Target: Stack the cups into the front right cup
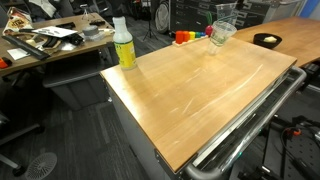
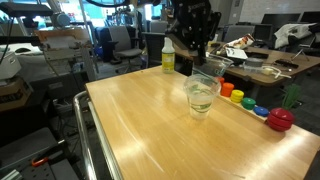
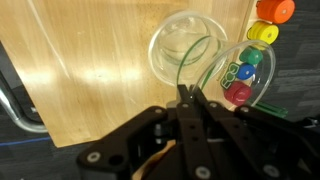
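The held cup leans off to one side. I need to move my gripper gently a little over the standing cup's opening [image 3: 186,46] next and let go of the held cup's rim [image 3: 245,78] there.
My gripper [image 2: 197,60] is shut on the rim of a clear cup [image 2: 209,76] and holds it tilted just above another clear cup [image 2: 201,101] that stands on the wooden table [image 2: 140,125]. I cannot tell whether more cups are nested in the standing cup. In the wrist view the shut fingers [image 3: 190,93] pinch the held cup's rim [image 3: 245,78], with the standing cup [image 3: 180,45] below and to the left. In an exterior view the gripper [image 1: 224,20] and the held cup [image 1: 222,33] are at the table's far edge.
A yellow-green bottle with a white cap [image 1: 123,45] stands at a table corner, also seen in an exterior view [image 2: 168,58]. Coloured toy pieces [image 2: 250,103] and a red toy radish [image 2: 280,119] line the table edge near the cups. A metal rail [image 1: 250,118] borders the table.
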### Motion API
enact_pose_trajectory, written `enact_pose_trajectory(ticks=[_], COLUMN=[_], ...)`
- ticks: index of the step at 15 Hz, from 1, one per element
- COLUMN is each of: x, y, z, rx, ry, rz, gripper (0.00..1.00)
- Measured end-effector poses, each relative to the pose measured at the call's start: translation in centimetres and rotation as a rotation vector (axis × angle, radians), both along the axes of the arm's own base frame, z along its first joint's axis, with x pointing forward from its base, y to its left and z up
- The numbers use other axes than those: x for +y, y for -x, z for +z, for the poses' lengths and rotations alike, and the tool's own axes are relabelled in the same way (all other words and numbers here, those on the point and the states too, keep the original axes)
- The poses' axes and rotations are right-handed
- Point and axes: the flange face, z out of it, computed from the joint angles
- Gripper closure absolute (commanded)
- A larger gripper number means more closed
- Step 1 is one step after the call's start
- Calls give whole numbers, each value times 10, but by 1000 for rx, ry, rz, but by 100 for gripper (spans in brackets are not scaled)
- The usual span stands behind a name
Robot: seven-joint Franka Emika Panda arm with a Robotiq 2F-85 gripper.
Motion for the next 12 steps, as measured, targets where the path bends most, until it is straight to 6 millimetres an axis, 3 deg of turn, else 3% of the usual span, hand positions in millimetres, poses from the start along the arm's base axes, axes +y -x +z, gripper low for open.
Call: enact_pose_trajectory(ticks=[12], x=[15], y=[-22], z=[-14], rx=[4], ry=[18], rz=[37], gripper=[98])
